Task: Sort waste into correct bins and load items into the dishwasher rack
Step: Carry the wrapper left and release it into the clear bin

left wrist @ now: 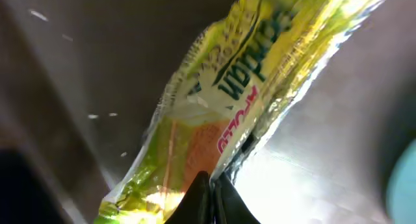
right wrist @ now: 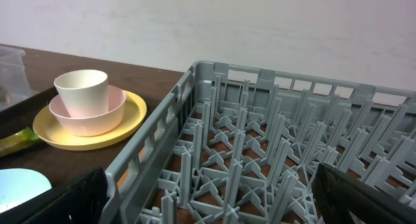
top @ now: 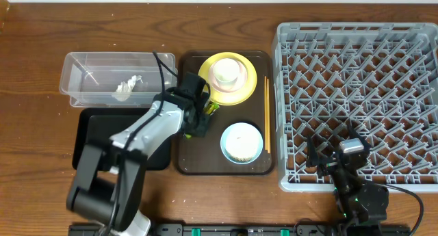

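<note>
The clear tub has waste tissue, so my left gripper should rise, carry the wrapper (top: pixel 211 108) left in the overhead view and release it over the tub.
My left gripper (left wrist: pixel 211 185) is shut on the yellow-green-orange snack wrapper (left wrist: pixel 240 87), pinching its lower edge over the dark brown serving tray (top: pixel 191 161). In the overhead view the left gripper (top: pixel 202 118) sits just left of the yellow plate (top: pixel 248 85), with a green bit of the wrapper (top: pixel 211 108) showing. On the plate stands the pink bowl (right wrist: pixel 91 117) with the white cup (top: pixel 226 70) in it. A light blue bowl (top: pixel 241 141) with a white inside stands empty. The chopsticks (top: pixel 266 116) lie along the tray's right side. My right gripper (right wrist: pixel 211 191) hangs open over the near-left corner of the grey rack (top: pixel 363 92).
The clear tub (top: pixel 89 79) at the back left holds a crumpled white tissue (top: pixel 126 89). The shallow black tray (top: pixel 92 133) lies in front of it, partly under my left arm. The rack's wall (right wrist: pixel 156 139) stands between my right gripper and the dishes.
</note>
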